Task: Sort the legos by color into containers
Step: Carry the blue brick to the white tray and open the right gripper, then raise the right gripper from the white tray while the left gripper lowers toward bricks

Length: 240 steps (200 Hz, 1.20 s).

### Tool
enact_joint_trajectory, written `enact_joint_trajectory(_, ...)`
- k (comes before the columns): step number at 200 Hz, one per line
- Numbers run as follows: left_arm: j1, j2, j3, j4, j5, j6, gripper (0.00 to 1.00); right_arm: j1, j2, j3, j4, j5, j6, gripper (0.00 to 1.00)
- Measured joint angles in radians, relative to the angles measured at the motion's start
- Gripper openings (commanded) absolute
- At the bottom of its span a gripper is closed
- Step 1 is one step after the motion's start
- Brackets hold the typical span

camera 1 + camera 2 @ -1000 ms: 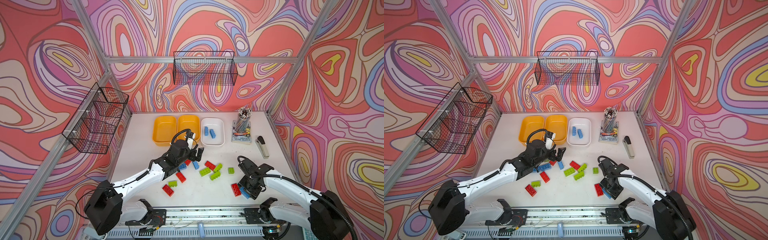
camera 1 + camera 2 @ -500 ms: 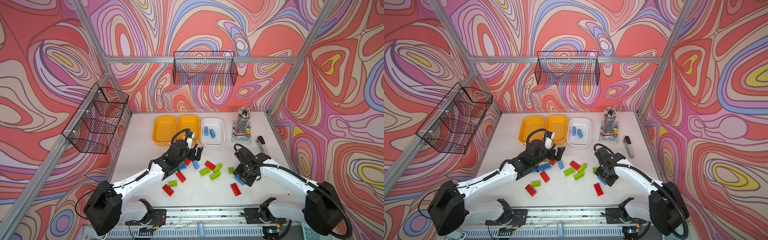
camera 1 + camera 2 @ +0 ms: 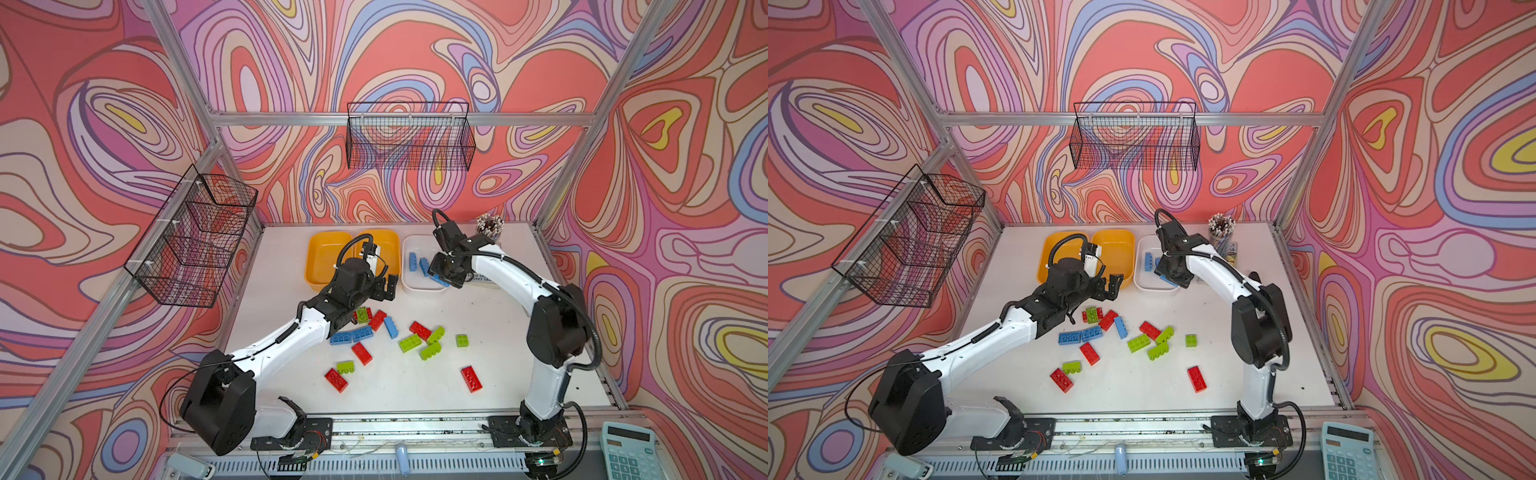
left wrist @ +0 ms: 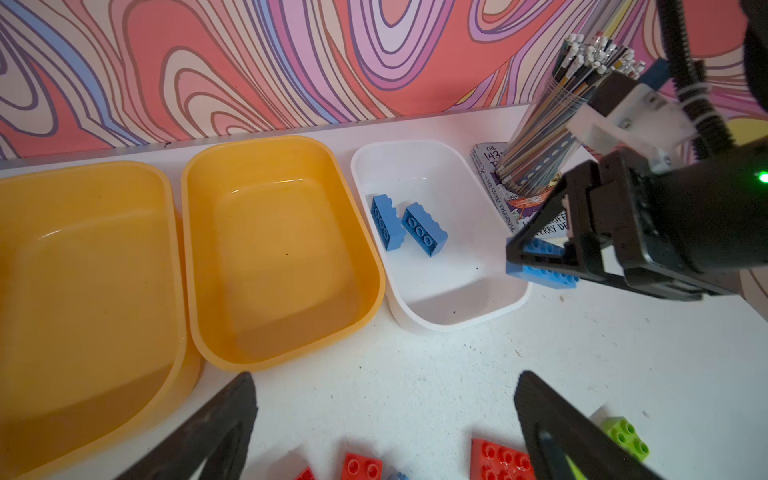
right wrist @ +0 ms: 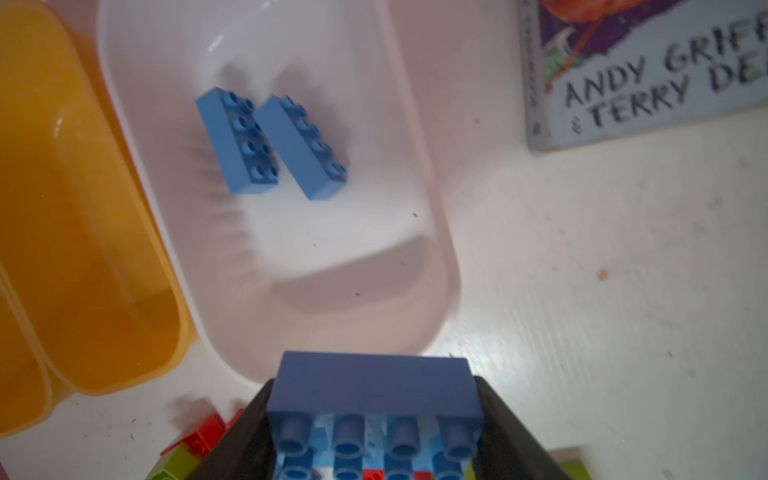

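Note:
The white tub holds blue bricks and lies outward of my right gripper, so my right gripper will next move outward over the white tub's far part and release the brick.
My right gripper is shut on a light blue 2x4 brick, studs facing the wrist camera, above the near right corner of the white tub. Two blue bricks lie side by side inside that tub. Both yellow tubs to its left hold nothing. My left gripper is open and holds nothing, hovering just in front of the yellow tubs. Red, green and blue legos lie scattered on the table in both top views.
A clear cup of pencils stands on a book right of the white tub. Black wire baskets hang on the back wall and left wall. A calculator lies off the front right corner.
My right arm has lifted the blue brick from the front right of the table and carried it back to the white tub. The left arm has moved a little way back toward the yellow tubs.

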Motion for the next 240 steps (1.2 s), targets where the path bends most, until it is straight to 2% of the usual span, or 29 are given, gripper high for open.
enact_joint_trajectory(57, 0.062, 0.096, 0.169, -0.158, 0.006, -0.042, 1.0, -0.016, 0.331, 0.362, 0.034, 0.003, -0.13, 0.54)
enact_joint_trajectory(66, 0.069, 0.113, 0.197, -0.188, 0.006, -0.057, 1.0, -0.02, 0.378, 0.417, 0.033, 0.002, -0.147, 0.58)
enact_joint_trajectory(90, 0.077, 0.142, 0.25, -0.262, 0.002, -0.089, 1.0, -0.039, 0.46, 0.523, 0.038, -0.012, -0.185, 0.83)
enact_joint_trajectory(104, 0.077, 0.144, 0.261, -0.298, 0.0, -0.103, 1.0, -0.055, 0.466, 0.541, 0.042, -0.027, -0.208, 0.9)
enact_joint_trajectory(114, 0.077, 0.144, 0.262, -0.315, 0.0, -0.116, 1.0, -0.064, 0.463, 0.55, 0.05, -0.037, -0.22, 0.98)
enact_joint_trajectory(151, 0.077, 0.138, 0.245, -0.346, 0.007, -0.181, 1.0, -0.089, 0.425, 0.524, 0.07, -0.073, -0.261, 0.98)
enact_joint_trajectory(184, 0.063, 0.111, 0.188, -0.37, 0.008, -0.251, 1.0, -0.086, 0.305, 0.39, 0.07, -0.101, -0.282, 0.98)
enact_joint_trajectory(208, 0.003, 0.11, 0.179, -0.413, -0.013, -0.303, 1.0, -0.081, 0.174, 0.264, 0.066, -0.108, -0.294, 0.98)
enact_joint_trajectory(240, -0.108, 0.111, 0.178, -0.47, -0.045, -0.362, 0.94, -0.081, -0.021, 0.082, 0.071, -0.109, -0.305, 0.98)
